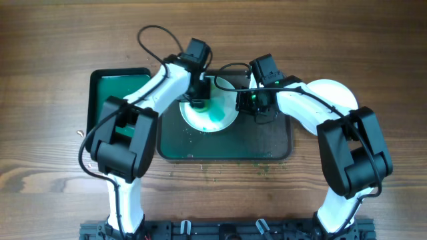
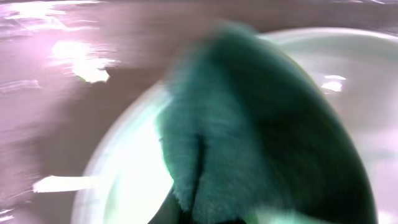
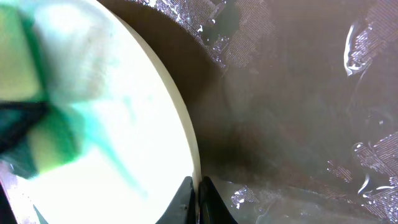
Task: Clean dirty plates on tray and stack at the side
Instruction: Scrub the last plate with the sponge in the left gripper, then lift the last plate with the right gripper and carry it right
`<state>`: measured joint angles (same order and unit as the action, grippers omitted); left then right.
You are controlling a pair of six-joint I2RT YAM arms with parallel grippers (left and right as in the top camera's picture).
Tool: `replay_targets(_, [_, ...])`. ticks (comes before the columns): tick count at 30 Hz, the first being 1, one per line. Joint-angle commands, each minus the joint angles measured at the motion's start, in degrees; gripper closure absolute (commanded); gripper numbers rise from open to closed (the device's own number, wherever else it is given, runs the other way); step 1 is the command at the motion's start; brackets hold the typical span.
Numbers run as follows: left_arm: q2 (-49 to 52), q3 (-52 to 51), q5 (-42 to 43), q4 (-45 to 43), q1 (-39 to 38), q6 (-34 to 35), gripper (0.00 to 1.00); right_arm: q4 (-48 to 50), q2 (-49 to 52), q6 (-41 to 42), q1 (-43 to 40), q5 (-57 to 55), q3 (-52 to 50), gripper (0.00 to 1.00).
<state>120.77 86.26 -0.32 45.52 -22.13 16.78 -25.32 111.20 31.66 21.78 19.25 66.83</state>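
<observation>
My right gripper needs to move up and to the right in the overhead view next, then down to release onto the white plate point(image 1: 333, 96) beside the tray, as stacking started there.
A white plate point(image 1: 220, 117) with green-teal smears is tilted above the dark grey-green tray point(image 1: 267, 143). My right gripper point(image 1: 248, 101) is shut on the plate's right rim; the right wrist view shows both fingertips point(image 3: 199, 198) pinching the plate's edge point(image 3: 124, 124). My left gripper point(image 1: 198, 100) is shut on a green sponge point(image 1: 200, 105) pressed on the plate's face. In the left wrist view the sponge point(image 2: 249, 143) is blurred and covers most of the plate point(image 2: 130, 168). More white plate point(image 1: 330, 93) lies right of the tray, partly under my right arm.
A smaller black tray point(image 1: 110, 93) with a bright green inside sits left of the big tray. The big tray's floor point(image 3: 298, 112) is wet. Small green specks lie on the wood table point(image 1: 227, 175) in front of the tray.
</observation>
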Motion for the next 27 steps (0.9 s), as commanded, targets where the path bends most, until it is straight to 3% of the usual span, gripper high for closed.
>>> replay_targets(1, [1.05, 5.86, -10.93, 7.19, 4.09, 3.23, 0.96, 0.02, 0.00, -0.13, 0.17, -0.20, -0.74, 0.96])
replay_targets(7, [1.05, 18.78, -3.13, 23.87, 7.06, 2.97, 0.96, -1.11, -0.92, -1.99, 0.20, -0.26, -0.68, 0.96])
replay_targets(11, [1.05, 23.26, 0.85, 27.39, 9.07, 2.97, 0.96, -3.48, -4.52, -4.94, 1.09, -5.33, -0.68, 0.96])
replay_targets(19, [1.05, 23.23, 1.40, 27.34, 8.50, 3.02, 0.96, -11.54, -19.45, -5.97, 13.94, -43.28, -0.68, 0.96])
replay_targets(27, [1.05, 23.23, 1.38, 26.95, 8.48, 3.04, 0.96, -16.41, -27.12, -6.93, 26.34, -77.77, -0.68, 0.96])
